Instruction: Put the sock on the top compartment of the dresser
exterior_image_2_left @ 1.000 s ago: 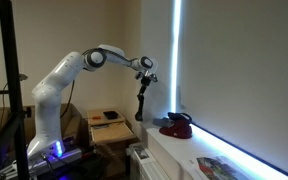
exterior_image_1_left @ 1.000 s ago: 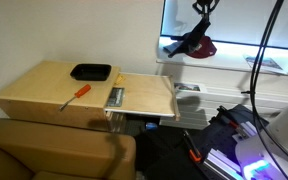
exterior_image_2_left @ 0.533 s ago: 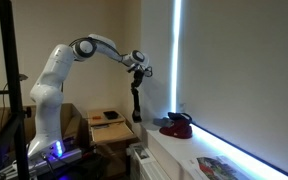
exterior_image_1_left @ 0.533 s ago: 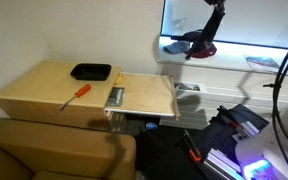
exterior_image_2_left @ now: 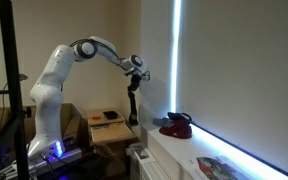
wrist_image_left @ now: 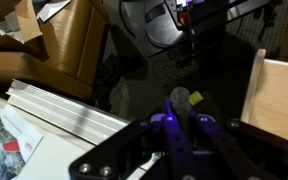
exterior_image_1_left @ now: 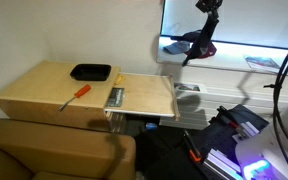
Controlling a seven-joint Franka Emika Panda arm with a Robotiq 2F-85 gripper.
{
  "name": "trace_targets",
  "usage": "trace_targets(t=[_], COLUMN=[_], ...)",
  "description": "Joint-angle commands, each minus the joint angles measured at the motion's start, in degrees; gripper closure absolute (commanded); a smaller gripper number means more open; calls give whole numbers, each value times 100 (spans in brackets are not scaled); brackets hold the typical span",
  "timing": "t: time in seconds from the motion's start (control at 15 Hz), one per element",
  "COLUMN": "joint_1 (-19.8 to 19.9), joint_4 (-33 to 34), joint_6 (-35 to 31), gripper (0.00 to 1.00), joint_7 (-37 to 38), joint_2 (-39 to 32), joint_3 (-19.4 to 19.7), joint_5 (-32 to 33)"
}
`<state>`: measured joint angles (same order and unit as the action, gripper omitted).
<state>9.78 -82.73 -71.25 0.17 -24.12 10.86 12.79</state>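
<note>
My gripper moves the sock down from the window sill and toward the dresser next, over the pale bottom of the open top compartment.
My gripper is high up near the window and is shut on the sock, a dark limp piece that hangs down from the jaws. In an exterior view the gripper holds the sock above the floor between the sill and the dresser. The dresser is pale tan wood, low at the left. Its top compartment is pulled out toward the right. In the wrist view the sock shows between the dark fingers, with pale wood at the right.
A black tray and an orange-handled screwdriver lie on the dresser top. A maroon-and-dark cap sits on the window sill. A brown couch stands in front. Cables and equipment clutter the floor at the right.
The gripper has carried the hanging sock away from the window sill and the cap, toward the dresser side. The arm has folded back a little.
</note>
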Motion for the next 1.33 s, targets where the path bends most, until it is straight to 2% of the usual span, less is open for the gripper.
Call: trace_targets(t=[0.0,0.33,0.47,0.6,0.67,0.87,0.93,1.0,1.27], joint_1=[-400,-1199,-1585,-2004,-1772,-2142,-2139,-2090,-2078], joint_4=[-1260,-2524,-2991,-3044,-2715,-2925,-2930,-2958,-2858], joint_6=[-181,-458,-976,-1514,-1044,-1356,-1372,-1470,-3238], gripper=[97,97,97,97,88,88,97,97,97], joint_7=[-186,-70,436,1475,939,1537,1544,1667,2602], joint_2=[719,1388,1561,1309,1276,1226,1226,1145,549], joint_3=[-492,-1239,-1528,-1797,-1642,-1841,-1836,-1780,-1651], joint_5=[113,191,284,309,147,219,231,222,-12])
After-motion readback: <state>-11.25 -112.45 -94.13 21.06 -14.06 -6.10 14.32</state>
